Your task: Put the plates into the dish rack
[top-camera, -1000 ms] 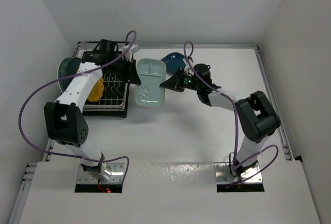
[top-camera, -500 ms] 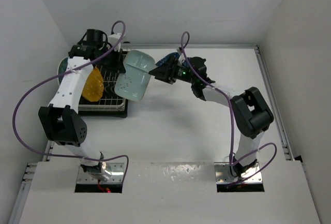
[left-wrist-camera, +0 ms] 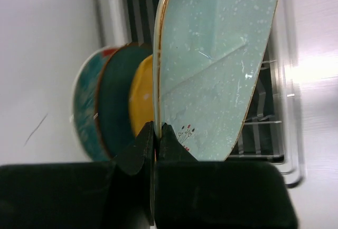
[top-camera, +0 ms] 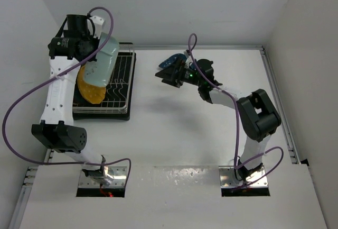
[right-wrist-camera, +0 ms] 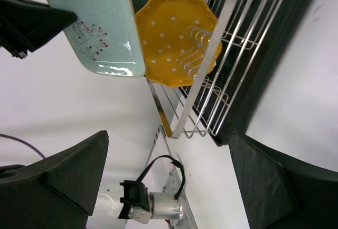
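The wires in the wire slot (top-camera: 109, 94) beside the yellow scalloped plate are empty, so the left gripper should next go down into that slot and let go of the mint plate (top-camera: 101, 60).
My left gripper (left-wrist-camera: 157, 131) is shut on the rim of the pale mint oblong plate (left-wrist-camera: 216, 65), which it holds on edge above the dish rack (top-camera: 119, 89). In the rack stand the yellow scalloped plate (left-wrist-camera: 141, 99), the dark teal plate (left-wrist-camera: 119, 97) and the red-and-teal floral plate (left-wrist-camera: 84, 107). From above, the mint plate (top-camera: 101, 60) hangs over the yellow one (top-camera: 90, 92). My right gripper (top-camera: 165, 74) stands open and empty to the right of the rack, apart from the mint plate (right-wrist-camera: 95, 23). The dark blue leaf-shaped plate (top-camera: 174, 60) lies partly hidden behind the right arm.
The rack's white wires (right-wrist-camera: 232, 54) and black tray sit at the table's back left, close to the left wall. A purple cable (top-camera: 31, 97) loops beside the left arm. A metal rail (top-camera: 277, 97) runs along the table's right edge.
The right gripper has let go of the mint plate and opened. The left arm has swung the plate up and to the left, from beside the rack to above it.
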You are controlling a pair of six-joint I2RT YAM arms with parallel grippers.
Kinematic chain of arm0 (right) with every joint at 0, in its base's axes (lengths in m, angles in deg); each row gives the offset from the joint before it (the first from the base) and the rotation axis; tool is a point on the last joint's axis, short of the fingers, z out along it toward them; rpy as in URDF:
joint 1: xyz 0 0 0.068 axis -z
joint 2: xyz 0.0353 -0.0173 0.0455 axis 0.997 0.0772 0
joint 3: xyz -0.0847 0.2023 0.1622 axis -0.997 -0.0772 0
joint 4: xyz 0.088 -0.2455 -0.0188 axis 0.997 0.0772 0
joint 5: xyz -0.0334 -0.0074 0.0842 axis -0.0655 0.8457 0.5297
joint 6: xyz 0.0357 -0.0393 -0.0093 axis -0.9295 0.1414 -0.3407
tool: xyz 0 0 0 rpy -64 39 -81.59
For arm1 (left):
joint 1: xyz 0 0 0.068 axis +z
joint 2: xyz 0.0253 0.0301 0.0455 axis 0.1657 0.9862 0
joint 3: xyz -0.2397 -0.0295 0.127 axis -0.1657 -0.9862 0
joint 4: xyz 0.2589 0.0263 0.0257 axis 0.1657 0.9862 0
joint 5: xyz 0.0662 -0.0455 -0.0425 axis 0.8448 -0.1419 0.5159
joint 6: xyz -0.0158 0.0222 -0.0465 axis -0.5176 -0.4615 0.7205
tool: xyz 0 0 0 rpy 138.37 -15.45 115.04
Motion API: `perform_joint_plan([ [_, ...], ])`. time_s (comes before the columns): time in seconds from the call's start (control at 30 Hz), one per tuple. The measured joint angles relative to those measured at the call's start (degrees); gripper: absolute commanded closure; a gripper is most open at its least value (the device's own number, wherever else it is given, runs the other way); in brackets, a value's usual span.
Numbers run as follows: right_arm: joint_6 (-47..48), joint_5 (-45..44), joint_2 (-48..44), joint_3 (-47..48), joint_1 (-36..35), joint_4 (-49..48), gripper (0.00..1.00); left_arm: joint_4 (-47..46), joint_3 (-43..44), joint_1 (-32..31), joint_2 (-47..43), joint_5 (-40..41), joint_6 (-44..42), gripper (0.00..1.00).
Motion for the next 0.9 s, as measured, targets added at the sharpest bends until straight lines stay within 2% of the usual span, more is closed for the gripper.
perform_joint_plan([
  [0.17, 0.11, -0.04, -0.94, -1.33, 0.55, 1.20, 0.06, -0.42, -6.49, -0.02, -1.57, 11.76, -0.22, 1.00],
  [0.37, 0.15, -0.26, -2.12, -2.03, 0.98, 1.55, 0.06, -2.25, -17.38, -0.59, -2.60, 19.63, 0.87, 1.00],
  [0.67, 0.22, -0.55, -3.37, -4.37, 2.43, 1.64, 0.06, -10.43, -21.66, -2.99, -3.26, 27.78, 2.64, 1.00],
  [0.9, 0.46, -1.33, -4.44, -5.57, 3.52, 2.12, 0.06, -11.74, -24.94, -4.63, -2.75, 32.26, 6.91, 1.00],
])
